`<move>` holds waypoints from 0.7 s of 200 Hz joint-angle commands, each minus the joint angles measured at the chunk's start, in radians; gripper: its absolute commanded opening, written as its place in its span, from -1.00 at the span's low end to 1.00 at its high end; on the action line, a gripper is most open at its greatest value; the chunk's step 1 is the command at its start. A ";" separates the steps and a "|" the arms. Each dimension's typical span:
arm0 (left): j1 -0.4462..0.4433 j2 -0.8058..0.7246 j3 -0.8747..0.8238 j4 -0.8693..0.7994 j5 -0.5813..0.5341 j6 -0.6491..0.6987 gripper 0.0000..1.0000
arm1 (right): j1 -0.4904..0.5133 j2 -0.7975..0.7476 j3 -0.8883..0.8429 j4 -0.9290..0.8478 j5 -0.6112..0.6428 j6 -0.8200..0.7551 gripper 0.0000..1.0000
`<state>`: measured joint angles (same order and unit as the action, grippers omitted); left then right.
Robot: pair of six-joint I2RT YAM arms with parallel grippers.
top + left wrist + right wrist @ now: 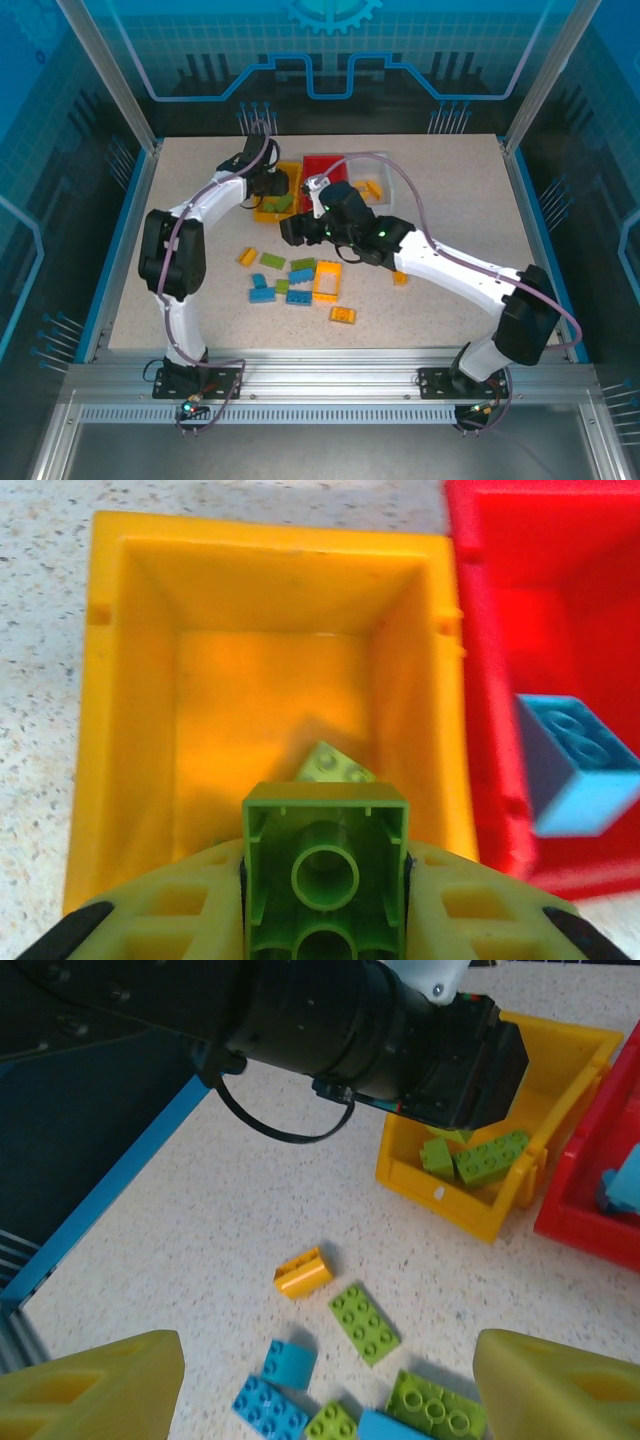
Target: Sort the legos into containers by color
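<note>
The left gripper comes down into the yellow bin next and releases the green lego over the bin's bottom, as the open yellow bin lies directly below the gripper.
My left gripper (325,900) is shut on a green lego (325,865), held studs-down over the yellow bin (120,730); another green lego (335,763) lies inside. Beside it, the red bin (480,680) holds a blue lego (575,765). My right gripper (330,1390) hangs open above loose legos on the table: an orange one (303,1270), a flat green one (364,1323) and blue ones (290,1364). In the top view, the left gripper (275,190) is at the yellow bin (266,212) and the right gripper (290,232) is just in front of it. The white bin (385,197) holds yellow legos.
The left arm's dark wrist (350,1020) reaches in from the left toward the yellow bin (470,1205). More loose legos lie mid-table, among them a large yellow one (327,281) and small orange ones (343,315). The three bins stand side by side at the back.
</note>
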<state>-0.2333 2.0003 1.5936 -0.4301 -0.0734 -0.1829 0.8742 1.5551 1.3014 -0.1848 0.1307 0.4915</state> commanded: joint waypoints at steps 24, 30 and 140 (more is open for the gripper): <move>0.010 0.123 0.141 -0.059 -0.073 -0.014 -0.46 | -0.022 0.013 0.013 0.091 0.024 0.050 0.55; 0.009 0.134 0.149 -0.059 -0.075 -0.015 -0.44 | -0.025 0.006 0.005 0.089 0.024 0.054 0.55; -0.004 0.131 0.199 -0.082 -0.056 -0.010 0.07 | -0.056 -0.100 -0.085 -0.003 0.062 0.093 0.58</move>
<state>-0.2260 2.1925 1.7641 -0.4843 -0.1371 -0.1860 0.8364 1.5043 1.2388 -0.1463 0.1558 0.5648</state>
